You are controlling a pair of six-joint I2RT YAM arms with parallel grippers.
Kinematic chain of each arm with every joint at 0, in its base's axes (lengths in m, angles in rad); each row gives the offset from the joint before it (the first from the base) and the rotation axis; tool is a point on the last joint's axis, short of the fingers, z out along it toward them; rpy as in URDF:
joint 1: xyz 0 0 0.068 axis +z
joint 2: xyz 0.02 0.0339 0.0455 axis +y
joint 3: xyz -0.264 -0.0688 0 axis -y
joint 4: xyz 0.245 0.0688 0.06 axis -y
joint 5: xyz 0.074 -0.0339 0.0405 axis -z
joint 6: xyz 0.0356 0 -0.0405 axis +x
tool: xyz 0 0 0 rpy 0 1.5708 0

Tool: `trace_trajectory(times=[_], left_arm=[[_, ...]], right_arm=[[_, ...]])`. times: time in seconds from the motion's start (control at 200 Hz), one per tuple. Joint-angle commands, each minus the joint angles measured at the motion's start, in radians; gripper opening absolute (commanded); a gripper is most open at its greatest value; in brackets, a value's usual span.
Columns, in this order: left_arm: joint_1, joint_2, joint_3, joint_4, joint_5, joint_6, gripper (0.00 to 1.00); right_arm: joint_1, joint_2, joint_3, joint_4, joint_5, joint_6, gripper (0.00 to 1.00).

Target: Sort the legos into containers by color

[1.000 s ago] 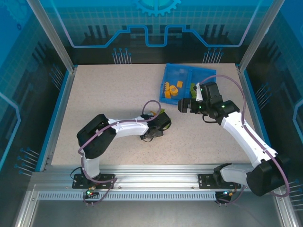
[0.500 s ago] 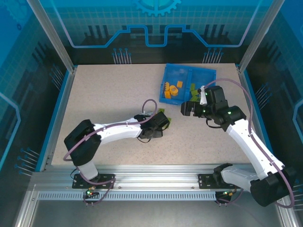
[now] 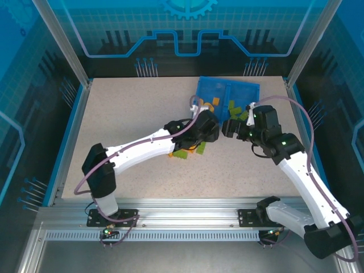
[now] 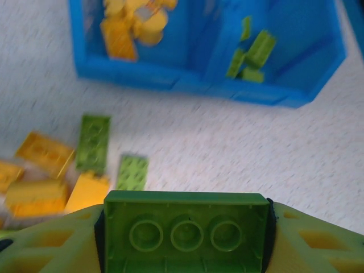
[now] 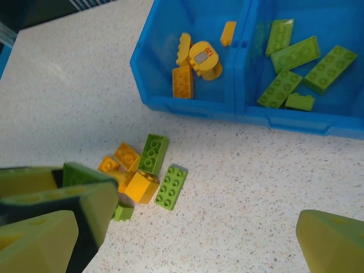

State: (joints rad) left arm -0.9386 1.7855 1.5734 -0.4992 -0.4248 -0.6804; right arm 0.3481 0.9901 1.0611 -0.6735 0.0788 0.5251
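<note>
My left gripper holds the lime green lego, which matches the color of the container's green legos. It should next move outward past the tray's front side, over that container, and let go of the lime green lego there.
My left gripper is shut on a lime green lego, its hollow underside facing the camera. From above, that gripper hangs just in front of the blue tray. Its left container holds orange legos and its right container holds green legos. A loose pile of orange and green legos lies on the table in front of the tray. My right gripper stands open and empty to the right of the pile. From above, the right gripper is close beside the left one.
The tray's front wall stands between the pile and the compartments. The two grippers sit close together near the tray's front. The speckled tabletop stretches out to the left, bounded by a blue rim and metal posts.
My left arm has swung from the loose pile up and right toward the tray with the green lego in it, uncovering the pile. My right arm has drifted slightly right.
</note>
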Motion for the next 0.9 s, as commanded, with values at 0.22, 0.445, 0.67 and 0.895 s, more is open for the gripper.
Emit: trace_trajectory(times=[0.22,0.445,0.67,0.895], left_arm=[[0.076,0.391,0.464,0.240,0.116,0.346,0.56],[0.131,0.742,0.905,0.248,0.286,0.477,0.59],[0.138,0.863,1.034,0.316,0.350,0.525,0.76],[0.121,0.757,0.933,0.369,0.354,0.512,0.86]], right_arm=[[0.005,-0.268,-0.102,-0.010,0.263,0.123,1.00],[0.002,-0.352,-0.150,-0.032,0.282,0.134,1.00],[0.002,-0.354,-0.138,-0.045,0.274,0.117,1.00],[0.002,-0.329,-0.139,-0.024,0.255,0.124,1.00]])
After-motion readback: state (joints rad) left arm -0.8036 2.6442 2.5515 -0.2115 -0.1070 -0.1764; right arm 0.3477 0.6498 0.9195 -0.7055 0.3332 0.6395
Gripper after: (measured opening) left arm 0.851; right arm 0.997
